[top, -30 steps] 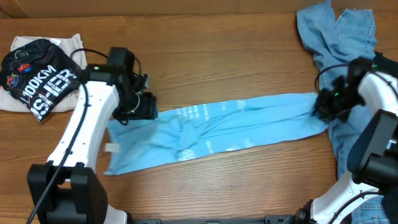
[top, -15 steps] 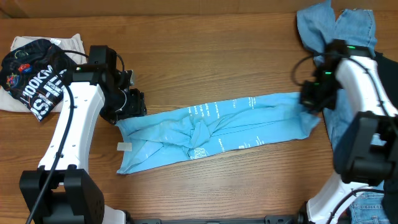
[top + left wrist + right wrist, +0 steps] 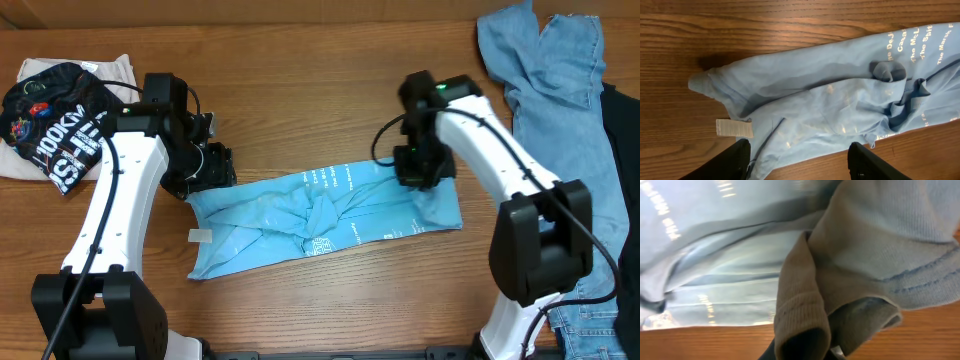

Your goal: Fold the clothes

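My right gripper should draw the doubled-back end of the shirt over the shirt's creased middle [image 3: 358, 203] [image 3: 722, 275] and release, since that middle lies to the gripper's left in the overhead view.
The clothes, a light sky-blue T-shirt [image 3: 300, 215] with small white print, lie crumpled across the middle of the table. My left gripper [image 3: 212, 172] hovers open over the shirt's left end. In the left wrist view the shirt [image 3: 830, 100] spreads under the gripper [image 3: 801, 162], whose black fingers [image 3: 735, 160] hold nothing. My right gripper [image 3: 420, 172] is shut on the shirt's right end, which is doubled back over the rest. In the right wrist view the ribbed edge [image 3: 800, 315] wraps the gripper [image 3: 805, 352] and hides its fingertips.
A black shirt with white lettering [image 3: 62, 128] lies on beige cloth at the back left. Blue denim jeans [image 3: 545, 75] spread along the right side, with a dark garment [image 3: 625, 150] at the right edge. A white label [image 3: 201, 237] sticks out of the T-shirt.
My right gripper has carried the shirt's right end leftward, so the shirt now lies shorter and doubled. The left gripper drew back to the left a little, then stayed.
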